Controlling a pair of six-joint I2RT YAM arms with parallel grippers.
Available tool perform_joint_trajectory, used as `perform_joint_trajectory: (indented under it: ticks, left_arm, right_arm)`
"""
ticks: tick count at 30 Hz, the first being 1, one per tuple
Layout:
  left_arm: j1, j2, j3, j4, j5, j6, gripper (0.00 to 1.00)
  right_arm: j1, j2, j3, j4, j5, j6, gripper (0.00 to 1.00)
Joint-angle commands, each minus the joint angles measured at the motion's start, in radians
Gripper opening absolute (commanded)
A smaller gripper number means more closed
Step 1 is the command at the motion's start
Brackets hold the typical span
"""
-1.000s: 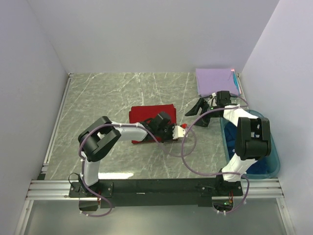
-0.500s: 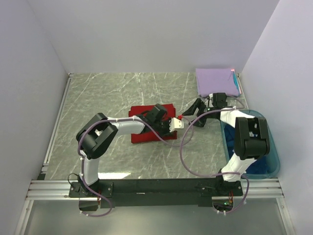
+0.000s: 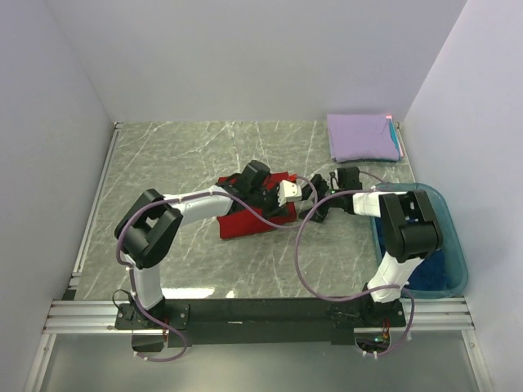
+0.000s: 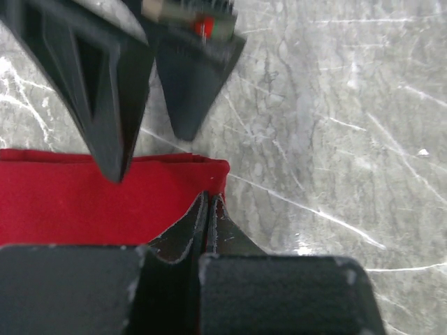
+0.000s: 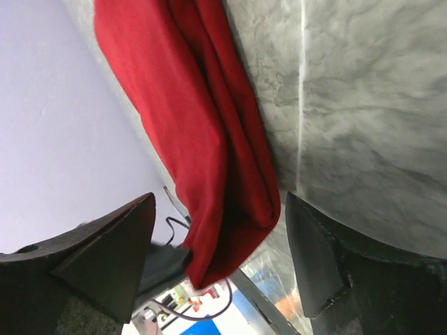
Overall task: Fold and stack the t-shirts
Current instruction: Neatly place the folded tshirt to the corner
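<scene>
The right gripper will next slide to the left in the top view onto the red t-shirt's fold point(image 3: 292, 210) point(image 5: 237, 218), which lies between the robot's spread fingers beside the left gripper's hold.
The red t-shirt point(image 3: 249, 222) lies folded on the table's middle. My left gripper point(image 3: 301, 194) is shut on its right corner; in the left wrist view the closed jaws point(image 4: 209, 200) meet at the red edge point(image 4: 84, 199). In the right wrist view the red cloth point(image 5: 202, 125) hangs bunched from that grip. My right gripper point(image 3: 317, 206) is open, its fingers point(image 5: 119, 251) spread either side of the same corner without touching it. The lavender t-shirt point(image 3: 363, 136) lies folded at the far right. The dark blue t-shirt point(image 3: 431, 274) lies in the tub.
The translucent teal tub point(image 3: 452, 237) stands at the right edge beside the right arm. White walls close in the table on the left, back and right. Purple cables loop over the table in front of the arms point(image 3: 298, 253).
My left gripper has moved away from the near edge and leftward, carrying the red shirt's corner. My right gripper has moved left, closing in on that corner with its fingers open.
</scene>
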State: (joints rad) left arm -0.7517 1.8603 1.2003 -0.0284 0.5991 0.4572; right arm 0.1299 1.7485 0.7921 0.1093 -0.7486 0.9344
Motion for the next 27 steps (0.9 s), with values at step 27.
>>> perform_joint_trajectory:
  ticks: [27]
  left_arm:
    - [0.018, -0.075, 0.028, 0.007, 0.087, -0.026, 0.01]
  right_arm:
    - [0.160, 0.261, 0.170, 0.222, 0.311, 0.242, 0.49]
